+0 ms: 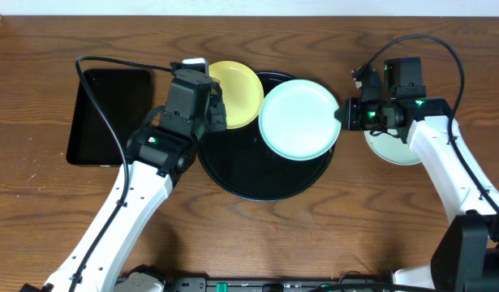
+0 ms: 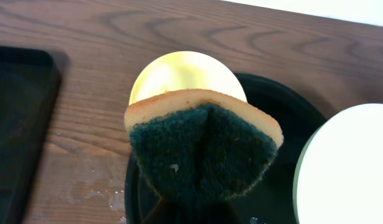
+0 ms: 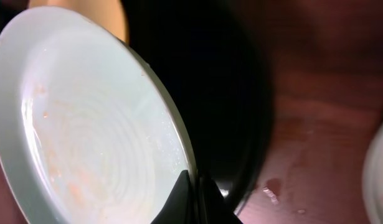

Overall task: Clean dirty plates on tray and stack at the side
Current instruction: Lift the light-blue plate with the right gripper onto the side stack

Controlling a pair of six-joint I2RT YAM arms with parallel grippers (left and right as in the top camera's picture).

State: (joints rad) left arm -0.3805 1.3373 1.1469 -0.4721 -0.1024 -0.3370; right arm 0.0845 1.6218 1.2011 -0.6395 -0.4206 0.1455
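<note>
I will carry the plate in my right gripper away from the round tray next. Then I will lower that plate onto the second mint-blue plate.
The round black tray lies at the table's middle. A pale yellow plate rests on its far left rim; it also shows in the left wrist view. My right gripper is shut on the rim of a mint-blue plate and holds it over the tray's right side; faint orange smears show on it. A second mint-blue plate lies on the table at the right, under the right arm. My left gripper is shut on a yellow-and-green sponge beside the yellow plate.
A rectangular black tray lies at the far left. Water drops wet the wood by the round tray's right rim and left rim. The left arm's cable runs over the rectangular tray.
</note>
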